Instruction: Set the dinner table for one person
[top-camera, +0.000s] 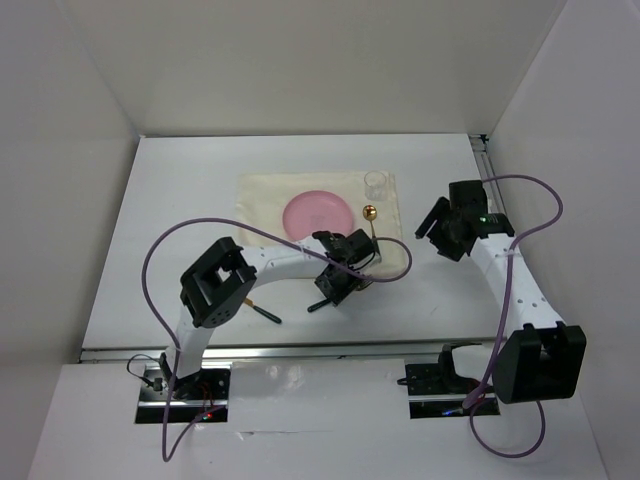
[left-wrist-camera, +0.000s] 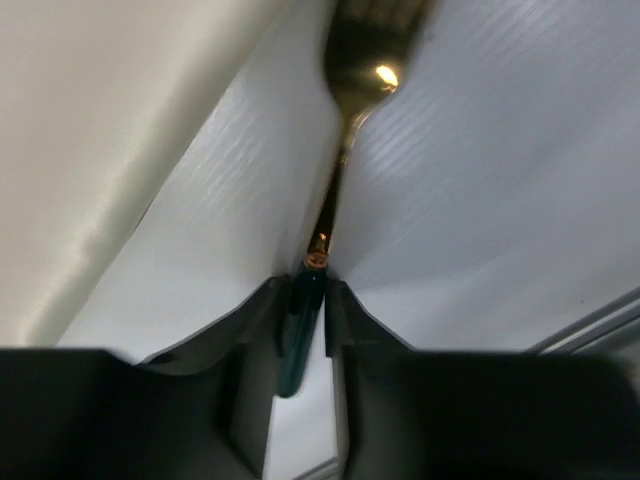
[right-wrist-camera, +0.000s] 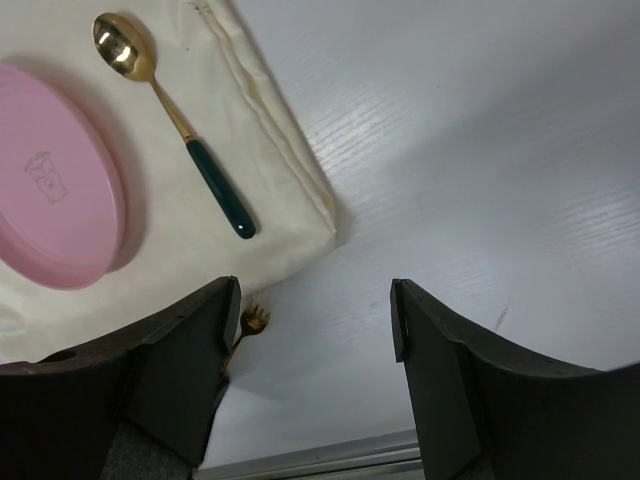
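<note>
The knife's dark handle (top-camera: 266, 315) lies below the robot's right gripper and to its left in the top view, so the gripper should come across and down onto it next.
My left gripper (left-wrist-camera: 312, 285) is shut on the dark green handle of a gold fork (left-wrist-camera: 352, 85), held low over the white dinner table (top-camera: 180, 250) by the near right corner of the cream mat (top-camera: 270, 195). In the top view this gripper (top-camera: 345, 272) sits at the mat's near edge. The fork's tines (right-wrist-camera: 255, 322) show in the right wrist view beside the mat corner. A pink plate (top-camera: 317, 212) lies on the mat, with a gold spoon (right-wrist-camera: 160, 95) to its right. My right gripper (right-wrist-camera: 315, 300) is open and empty, right of the mat (top-camera: 438, 225).
A clear glass (top-camera: 377, 182) stands at the mat's far right corner. A dark-handled utensil (top-camera: 265, 312) lies on the table near the left arm. A metal rail (top-camera: 300, 350) runs along the near edge. White walls enclose the table.
</note>
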